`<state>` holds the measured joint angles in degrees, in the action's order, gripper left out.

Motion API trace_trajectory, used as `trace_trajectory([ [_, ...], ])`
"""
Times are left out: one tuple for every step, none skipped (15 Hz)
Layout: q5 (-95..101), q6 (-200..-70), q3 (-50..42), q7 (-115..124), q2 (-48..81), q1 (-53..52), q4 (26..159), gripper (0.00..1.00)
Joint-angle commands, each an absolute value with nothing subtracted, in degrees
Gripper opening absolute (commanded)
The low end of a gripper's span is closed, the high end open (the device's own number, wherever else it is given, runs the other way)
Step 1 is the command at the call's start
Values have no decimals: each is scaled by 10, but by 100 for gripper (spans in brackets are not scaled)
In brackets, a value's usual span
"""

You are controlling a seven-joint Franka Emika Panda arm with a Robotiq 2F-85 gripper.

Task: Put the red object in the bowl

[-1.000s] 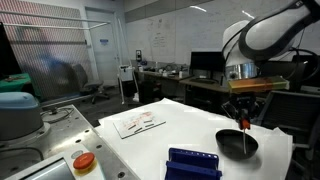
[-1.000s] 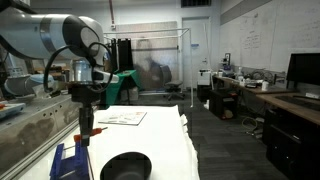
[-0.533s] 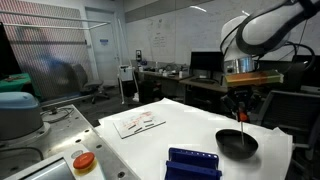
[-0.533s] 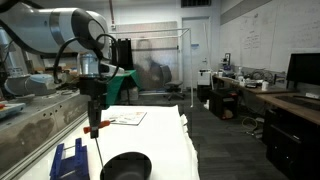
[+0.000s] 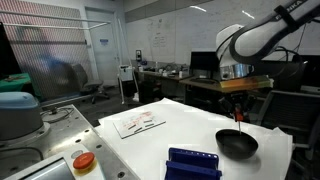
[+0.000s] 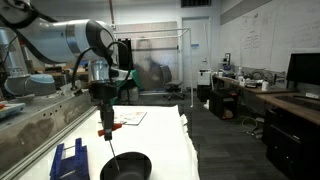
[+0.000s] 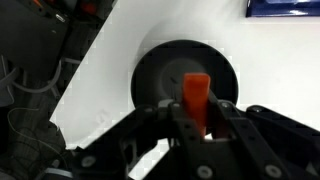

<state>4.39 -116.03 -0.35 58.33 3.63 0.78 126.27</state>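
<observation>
To release the slim red-orange piece low over the black bowl (image 5: 237, 145), my gripper should lower toward the bowl first, since its fingers still hang well above the bowl's rim.
The red object (image 7: 196, 98) is a slim red-orange piece held upright between my gripper's (image 7: 194, 118) fingers. In the wrist view it sits directly over the black bowl (image 7: 155, 70), well above it. In both exterior views the gripper (image 5: 238, 113) (image 6: 106, 131) hangs above the bowl (image 5: 237, 145) (image 6: 127, 166) on the white table, with the red piece (image 5: 239, 115) (image 6: 106, 130) at its tips and a thin dark line hanging down toward the bowl.
A dark blue ribbed box (image 5: 194, 163) (image 6: 69, 158) stands near the bowl. A round red-orange button on a grey base (image 5: 84, 161) sits beside the table. Papers (image 5: 138, 122) (image 6: 124, 117) lie on the white table. Desks and lab gear stand behind.
The gripper with the red piece has moved sideways above the bowl, staying at about the same height.
</observation>
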Motion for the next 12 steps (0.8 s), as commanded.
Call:
trace_trajectory([
  [49, -1174, -11, 582, 71, 5, 1237, 7],
  [44, -1176, -13, 578, 80, 5, 1234, 8],
  [39, -1180, -14, 572, 91, 6, 1231, 9],
  [35, -1185, -15, 568, 101, 5, 1229, 9],
  [33, -1186, -16, 566, 115, 5, 1223, 9],
  [32, -1188, -17, 565, 127, 5, 1220, 9],
  [31, -1194, -19, 563, 139, 4, 1217, 9],
  [30, -1195, -20, 562, 148, 3, 1213, 9],
  [30, -1197, -22, 563, 158, 2, 1209, 9],
  [31, -1201, -23, 560, 167, 2, 1204, 10],
  [27, -1202, -24, 557, 175, 2, 1201, 25],
  [27, -1206, -26, 557, 178, 2, 1199, 47],
])
